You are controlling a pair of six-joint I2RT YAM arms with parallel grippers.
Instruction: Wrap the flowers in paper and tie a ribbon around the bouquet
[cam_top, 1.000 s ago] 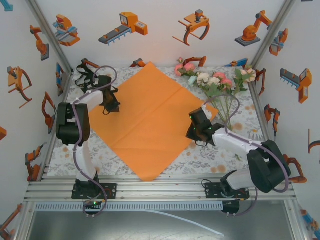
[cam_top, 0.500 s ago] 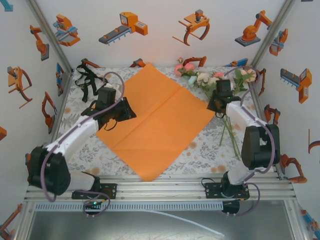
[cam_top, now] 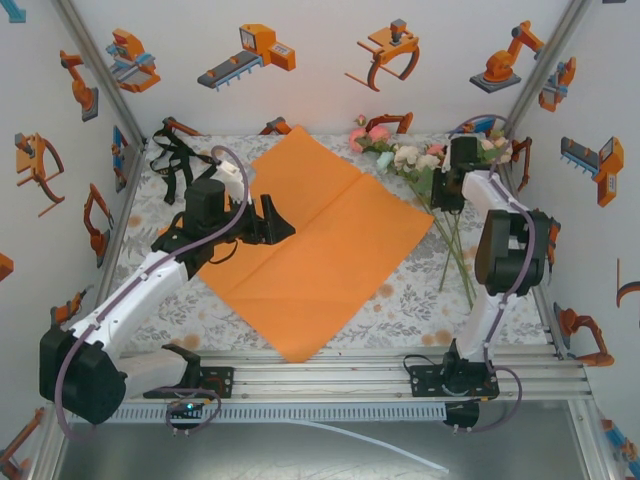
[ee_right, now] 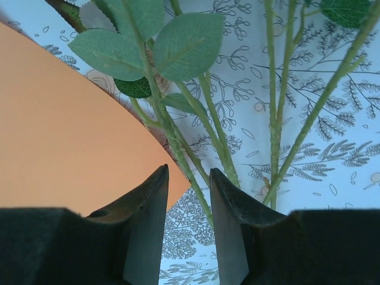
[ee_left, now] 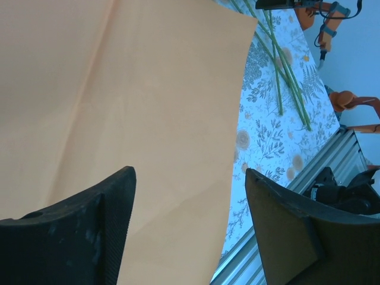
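Note:
The green stem already runs between my right gripper's open fingers. I should next lower that gripper toward the paper's corner and close it on the stem below the leaves.
The orange paper (cam_top: 310,250) lies flat as a diamond in the middle of the table. The flowers (cam_top: 410,155) lie at the back right, their green stems (cam_top: 455,250) running toward me just past the paper's right corner. My left gripper (cam_top: 280,222) hovers open over the paper's left half; in the left wrist view, its gripper (ee_left: 189,172) frames bare paper (ee_left: 119,89). My right gripper (cam_top: 445,203) hangs open over the stems below the blooms. In the right wrist view, one stem (ee_right: 178,148) runs down into the narrow gap of the gripper (ee_right: 188,171), beside the paper corner (ee_right: 59,148). The black ribbon (cam_top: 170,160) lies bunched at the back left.
Walls printed with robot pictures close the table on three sides. The aluminium rail (cam_top: 320,375) with both arm bases runs along the near edge. Leaves (ee_right: 184,41) spread above the right jaws. More stems (ee_left: 285,71) lie on the floral cloth beyond the paper's edge.
The left arm reached right over the paper and its jaws opened wide. The right arm swung from the paper's front right to the stems at the back right and opened a little.

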